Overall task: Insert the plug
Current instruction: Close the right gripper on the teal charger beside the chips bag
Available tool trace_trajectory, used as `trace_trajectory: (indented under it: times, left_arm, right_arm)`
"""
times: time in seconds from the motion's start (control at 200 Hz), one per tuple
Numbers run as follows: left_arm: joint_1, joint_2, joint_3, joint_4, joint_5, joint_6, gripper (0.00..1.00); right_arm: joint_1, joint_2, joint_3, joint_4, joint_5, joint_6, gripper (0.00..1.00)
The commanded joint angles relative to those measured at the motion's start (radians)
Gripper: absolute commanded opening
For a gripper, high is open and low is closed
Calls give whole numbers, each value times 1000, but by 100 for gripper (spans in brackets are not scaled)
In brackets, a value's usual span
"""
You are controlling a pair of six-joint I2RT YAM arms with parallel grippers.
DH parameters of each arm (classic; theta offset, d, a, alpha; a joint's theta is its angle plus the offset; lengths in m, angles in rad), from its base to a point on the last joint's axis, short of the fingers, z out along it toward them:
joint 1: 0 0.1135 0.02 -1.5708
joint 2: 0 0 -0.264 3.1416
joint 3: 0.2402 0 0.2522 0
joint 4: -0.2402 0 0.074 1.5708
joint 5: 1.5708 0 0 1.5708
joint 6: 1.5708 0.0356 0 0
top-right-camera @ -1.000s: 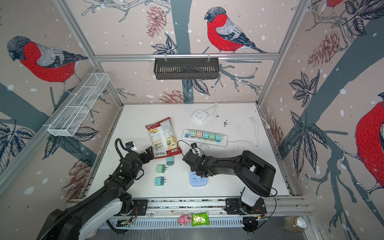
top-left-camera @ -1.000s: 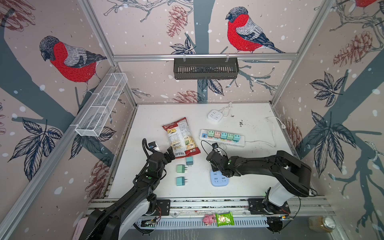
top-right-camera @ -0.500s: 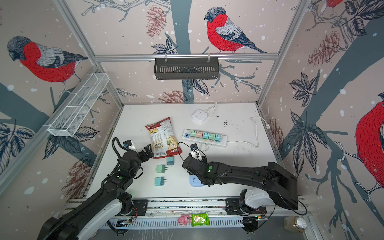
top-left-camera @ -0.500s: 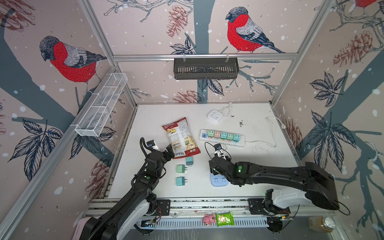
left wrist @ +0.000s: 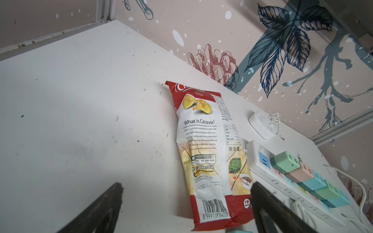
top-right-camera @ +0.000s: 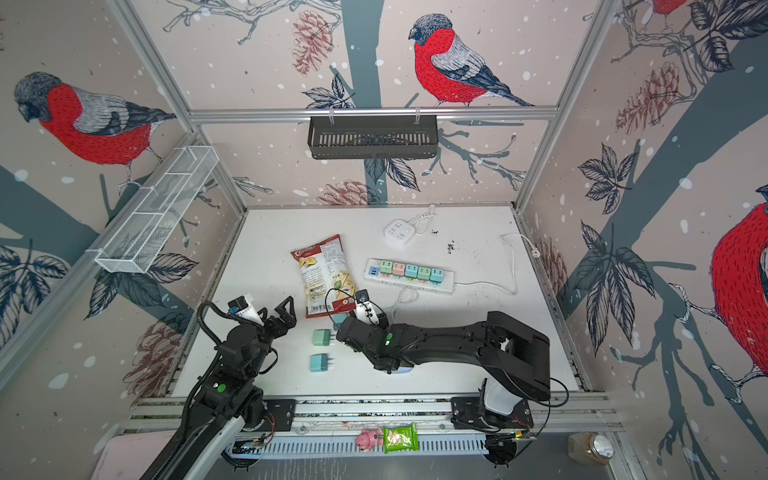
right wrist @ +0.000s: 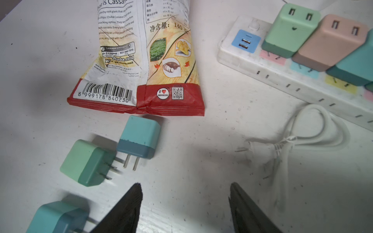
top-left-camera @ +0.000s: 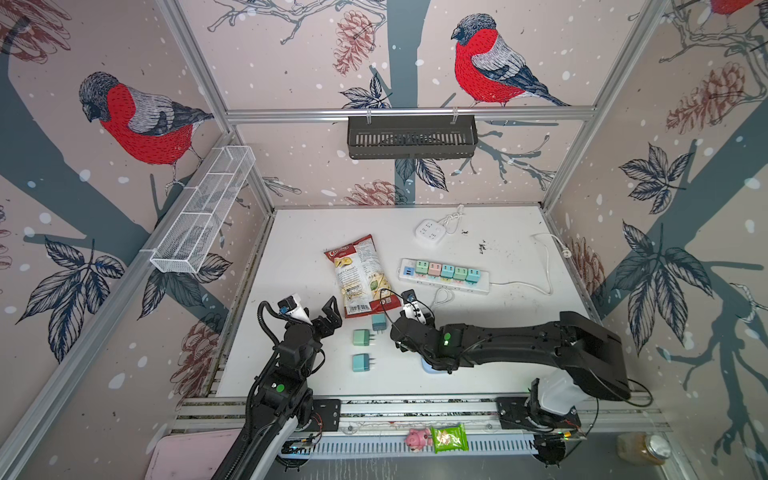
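Note:
I will next move my right gripper across and down over the teal plug's body [top-left-camera: 378, 321] [right wrist: 139, 134], with a finger beside each side of it, because the chip bag is right by the plug's far end.
Three loose plugs lie below the chip bag: a blue one [right wrist: 139, 137], a green one [right wrist: 86, 163] and a teal one [right wrist: 54, 217]; they also show in a top view, blue [top-left-camera: 378, 322], green [top-left-camera: 362, 337], teal [top-left-camera: 362, 362]. The white power strip [top-left-camera: 432, 280] carries several coloured plugs in a row. My right gripper [right wrist: 185, 184] is open and empty, just right of the loose plugs; in both top views its fingers are hidden under the wrist [top-left-camera: 415, 332]. My left gripper [top-left-camera: 328, 318] stands wide open and empty, left of the plugs.
A chip bag [top-left-camera: 359, 274] lies behind the plugs. A white corded plug [right wrist: 260, 148] rests before the strip. A pale blue socket block [top-left-camera: 430, 369] peeks out under my right arm. A white round hub [top-left-camera: 430, 230] sits at the back.
My right arm has lifted, its wrist shifting left toward the loose plugs and covering most of the pale blue block. The left arm has also lifted a little, its wrist shifting left and toward the front.

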Motion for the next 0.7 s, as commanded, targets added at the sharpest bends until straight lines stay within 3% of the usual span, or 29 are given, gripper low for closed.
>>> trace_trajectory:
  times: [0.0,0.265,0.695]
  left_arm:
    - [2,-48,-4,-40,15,-8,98]
    - [2,-4,8,-38,26,-5,98]
    - [0,57,19,-26,26,-11,98]
  right_arm:
    - [1,66,49,17,-1,-13,70]
    - [-3,216,158,4,-34,-15,70]
    - [-13,303,234,21,-97,-43,73]
